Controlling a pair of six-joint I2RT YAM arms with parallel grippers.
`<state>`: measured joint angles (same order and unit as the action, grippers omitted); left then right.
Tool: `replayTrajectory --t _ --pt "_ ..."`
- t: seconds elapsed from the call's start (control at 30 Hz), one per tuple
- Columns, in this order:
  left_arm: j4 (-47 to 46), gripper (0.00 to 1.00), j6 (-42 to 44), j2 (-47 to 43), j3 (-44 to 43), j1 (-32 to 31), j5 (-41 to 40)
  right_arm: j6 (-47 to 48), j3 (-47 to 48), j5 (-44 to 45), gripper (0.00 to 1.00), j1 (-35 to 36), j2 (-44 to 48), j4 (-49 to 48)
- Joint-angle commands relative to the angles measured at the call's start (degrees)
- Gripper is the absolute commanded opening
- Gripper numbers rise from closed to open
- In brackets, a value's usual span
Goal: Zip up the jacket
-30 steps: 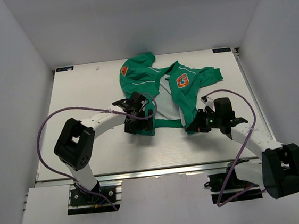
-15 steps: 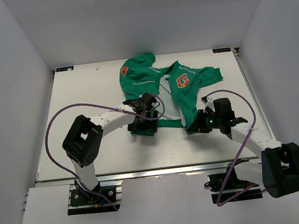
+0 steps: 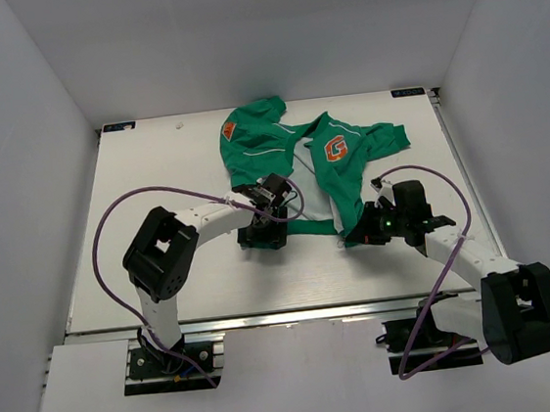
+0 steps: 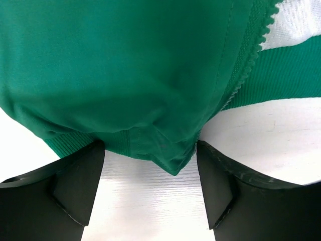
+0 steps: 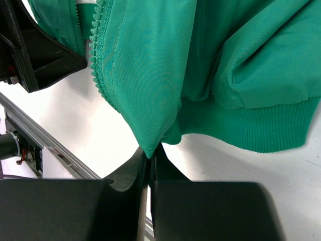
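The hem corner sits bunched between the open fingers of my left gripper, so this gripper needs to lift clear next, then lower onto the hem (image 3: 280,243) (image 4: 177,154) beside the zipper edge and close.
The green jacket (image 3: 300,159) lies open on the white table, its pale lining and orange "G" badge (image 3: 335,147) showing. My left gripper (image 3: 263,232) is open at the lower left hem. In the left wrist view the hem corner (image 4: 173,163) hangs between the spread fingers (image 4: 75,186), not pinched, with zipper teeth (image 4: 248,65) to the right. My right gripper (image 3: 362,234) is shut on the lower right hem corner (image 5: 150,148). The right wrist view shows the other zipper edge (image 5: 98,45) and the ribbed waistband (image 5: 251,130).
The white table (image 3: 163,267) is walled by white panels left, right and back. An aluminium rail (image 3: 286,315) runs along the near edge. Purple cables (image 3: 118,208) loop off both arms.
My left gripper has shifted right along the jacket's bottom hem toward the centre. The right gripper has held still on its corner.
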<state>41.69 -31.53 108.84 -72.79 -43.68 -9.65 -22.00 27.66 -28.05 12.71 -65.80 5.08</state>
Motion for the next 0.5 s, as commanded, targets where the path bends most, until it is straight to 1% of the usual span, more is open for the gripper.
replayTrajectory --t 0.0,0.1,0.17,0.23,0.27,0.4,0.47 --pt "-2.58 0.82 -0.99 1.73 0.81 -0.35 2.26 0.82 0.99 0.98 0.0 -0.4 1.2 0.46" --pt "-3.37 0.83 -0.82 0.59 1.43 -0.27 3.76 0.82 0.99 0.98 0.0 -0.32 1.11 0.46" --pt "-3.28 0.87 -0.73 -0.37 1.43 -0.27 4.28 0.73 0.99 0.98 0.0 -0.4 1.11 0.46" --pt "-3.11 0.87 -0.82 -2.22 1.25 -0.35 4.46 0.82 1.08 0.98 0.0 -0.32 1.11 0.46" --pt "-3.11 0.9 -0.82 -3.01 0.99 -0.27 4.81 0.9 1.08 0.9 0.0 -0.32 1.2 0.63" --pt "-3.11 0.95 -0.82 -6.79 0.72 -0.27 4.73 0.99 1.17 0.9 0.0 -0.32 1.37 0.81" --pt "-2.67 0.97 -0.99 -7.32 0.46 -0.26 4.12 1.08 0.99 1.07 0.0 -0.32 1.55 0.89"
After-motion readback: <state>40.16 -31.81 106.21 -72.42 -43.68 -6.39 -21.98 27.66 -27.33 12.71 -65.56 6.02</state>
